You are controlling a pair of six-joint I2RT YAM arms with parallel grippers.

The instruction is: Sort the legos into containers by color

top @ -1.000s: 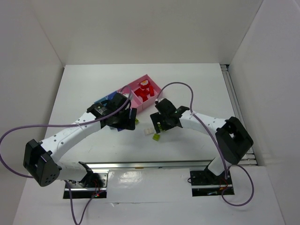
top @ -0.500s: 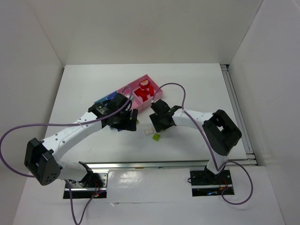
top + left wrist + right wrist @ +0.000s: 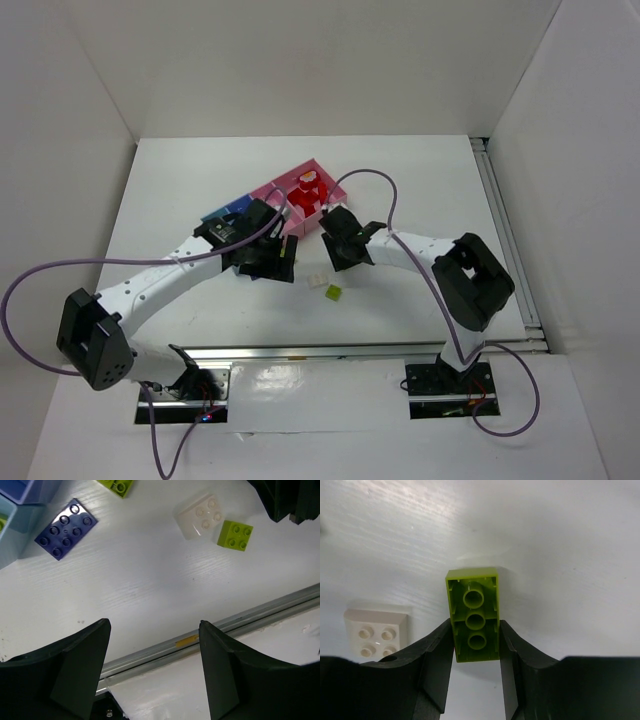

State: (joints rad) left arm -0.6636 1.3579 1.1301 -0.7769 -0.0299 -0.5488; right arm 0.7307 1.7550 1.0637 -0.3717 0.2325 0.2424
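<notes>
The small lime lego (image 3: 235, 535) is below my left gripper and to its right in the top view, so my left gripper should next move past the cream lego (image 3: 201, 516) and down onto the lime one.
My right gripper (image 3: 476, 632) is shut on a lime green lego (image 3: 472, 611) that lies upside down on the table, one finger against each long side. A cream white lego (image 3: 376, 631) rests just left of it. My left gripper (image 3: 155, 630) hangs open above bare table, holding nothing. In its wrist view a purple lego (image 3: 66, 528), the cream lego (image 3: 201, 516) and a small lime lego (image 3: 235, 534) lie ahead of it. In the top view both grippers, left (image 3: 270, 262) and right (image 3: 345, 250), sit just in front of the containers (image 3: 335, 190); red legos (image 3: 308, 192) fill one pink tray.
Another lime lego (image 3: 116, 485) lies near the light blue tray (image 3: 10, 530) and the medium blue tray (image 3: 22, 487). The metal rail (image 3: 250, 620) at the table's near edge runs behind my left fingers. White walls enclose the table on three sides.
My right gripper moved left toward the trays and closed its jaws from wide open onto the lime green lego. The left arm shifted only slightly and stayed open.
</notes>
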